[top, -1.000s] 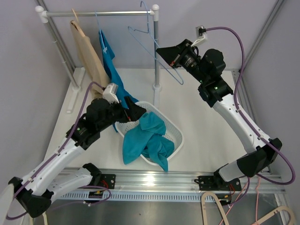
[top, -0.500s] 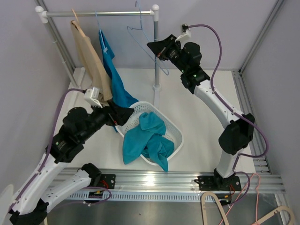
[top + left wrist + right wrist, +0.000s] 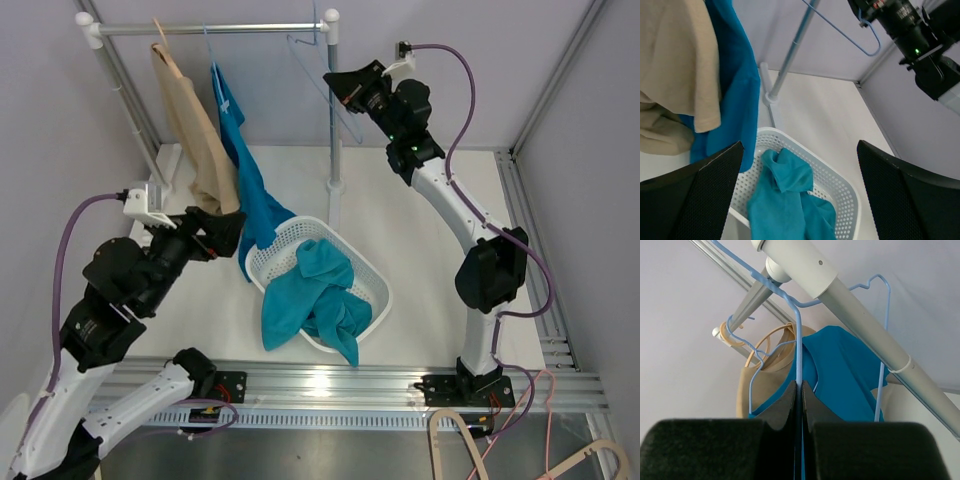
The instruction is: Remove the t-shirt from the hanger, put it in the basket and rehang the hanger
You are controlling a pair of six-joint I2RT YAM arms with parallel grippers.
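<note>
The right gripper eases down next to seat the bare hanger's hook on the rack's bar (image 3: pixel 210 30) beside the post. It then releases the hanger's wire, because the hook already stands over the bar.
My right gripper (image 3: pixel 345 88) (image 3: pixel 800 390) is shut on the wire of a bare blue hanger (image 3: pixel 322 75) (image 3: pixel 798 340), held up at the right end of the rack rail (image 3: pixel 210 30), with its hook by the rail. A teal t-shirt (image 3: pixel 310 295) (image 3: pixel 785 200) lies crumpled in the white basket (image 3: pixel 375 285), spilling over its front rim. A blue t-shirt (image 3: pixel 240 160) (image 3: pixel 737 85) hangs from the rail on another blue wire hanger. My left gripper (image 3: pixel 225 235) (image 3: pixel 800 165) is open and holds nothing, left of the basket beside the hanging blue cloth.
A beige garment (image 3: pixel 190 130) (image 3: pixel 680 65) hangs on a wooden hanger at the rail's left. The rack's right post (image 3: pixel 333 120) stands just behind the basket. The rack's left post (image 3: pixel 125 100) slants down at the back left.
My left arm has drawn back to the left, away from the basket, still open. My right gripper has carried the bare hanger back and down to the rail's end.
</note>
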